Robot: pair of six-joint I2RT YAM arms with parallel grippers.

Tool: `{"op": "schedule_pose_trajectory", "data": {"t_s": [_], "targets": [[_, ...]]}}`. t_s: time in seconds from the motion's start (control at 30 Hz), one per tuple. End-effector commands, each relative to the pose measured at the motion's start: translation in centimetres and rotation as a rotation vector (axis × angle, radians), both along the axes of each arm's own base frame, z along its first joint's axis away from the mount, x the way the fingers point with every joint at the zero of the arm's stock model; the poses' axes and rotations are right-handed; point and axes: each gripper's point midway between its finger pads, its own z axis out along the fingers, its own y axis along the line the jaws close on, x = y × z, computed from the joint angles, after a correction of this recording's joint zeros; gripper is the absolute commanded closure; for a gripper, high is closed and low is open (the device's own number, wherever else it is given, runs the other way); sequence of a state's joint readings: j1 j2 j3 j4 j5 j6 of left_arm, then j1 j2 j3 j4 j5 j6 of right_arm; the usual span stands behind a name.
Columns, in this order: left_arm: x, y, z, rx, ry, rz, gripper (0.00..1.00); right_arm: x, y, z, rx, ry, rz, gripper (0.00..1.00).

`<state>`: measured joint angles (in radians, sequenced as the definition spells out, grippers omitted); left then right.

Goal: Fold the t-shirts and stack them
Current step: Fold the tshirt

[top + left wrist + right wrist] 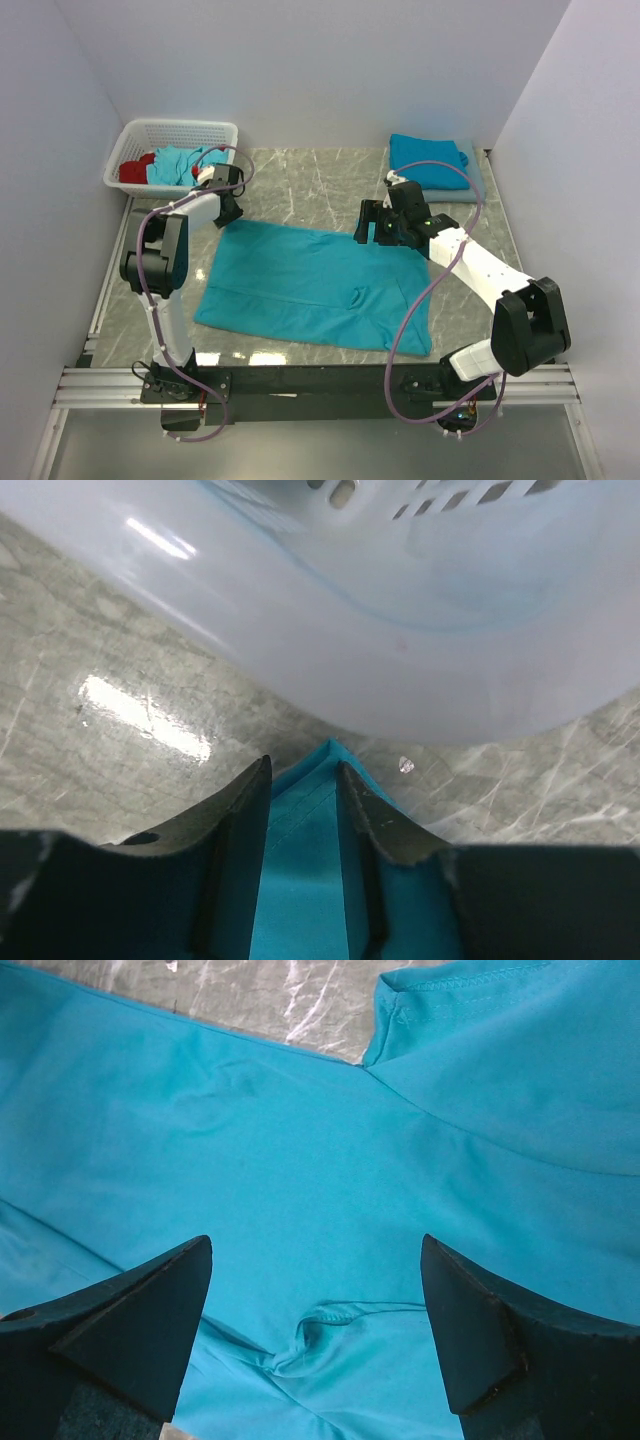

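Note:
My right gripper will reach outward from over the shirt's body and down onto the sleeve hem's far part (pixel 540 970), below and outward of it.
A teal t-shirt (pixel 310 285) lies spread flat on the marble table. My left gripper (pixel 228 208) sits at its far left corner, beside the basket. In the left wrist view its fingers (pixel 235 810) stand a narrow gap apart, straddling the flat shirt corner (pixel 305 850). My right gripper (pixel 372 228) hovers over the shirt's far right edge. In the right wrist view it (pixel 315 1260) is wide open and empty above the cloth, near a small pucker (pixel 325 1335). A second teal t-shirt (pixel 428 160) lies folded at the back right.
A white lattice basket (pixel 215 128) at the back left holds turquoise (pixel 178 165) and red (pixel 135 170) clothes; its wall (pixel 400 630) is close in front of my left gripper. White walls enclose the table on three sides.

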<state>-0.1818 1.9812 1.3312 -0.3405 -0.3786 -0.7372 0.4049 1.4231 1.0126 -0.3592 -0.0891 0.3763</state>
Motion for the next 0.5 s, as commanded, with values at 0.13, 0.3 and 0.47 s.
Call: {"op": "schedule_pose_trajectory", "data": {"t_s": [0.13, 0.3, 0.47], "targets": [[0.5, -1.0, -0.7, -0.045, -0.010, -0.025, 0.73, 2.2, -2.9, 0.2, -0.086, -0.040, -0.127, 0.09], [-0.2, -1.4, -2.1, -0.060, 0.034, -0.044, 0.99, 4.8, -5.5, -0.5, -0.218, -0.050, -0.245, 0.09], [-0.7, -1.3, -1.5, -0.060, 0.015, -0.046, 0.99, 8.1, -7.8, -2.5, -0.304, 0.005, -0.332, 0.09]]}}
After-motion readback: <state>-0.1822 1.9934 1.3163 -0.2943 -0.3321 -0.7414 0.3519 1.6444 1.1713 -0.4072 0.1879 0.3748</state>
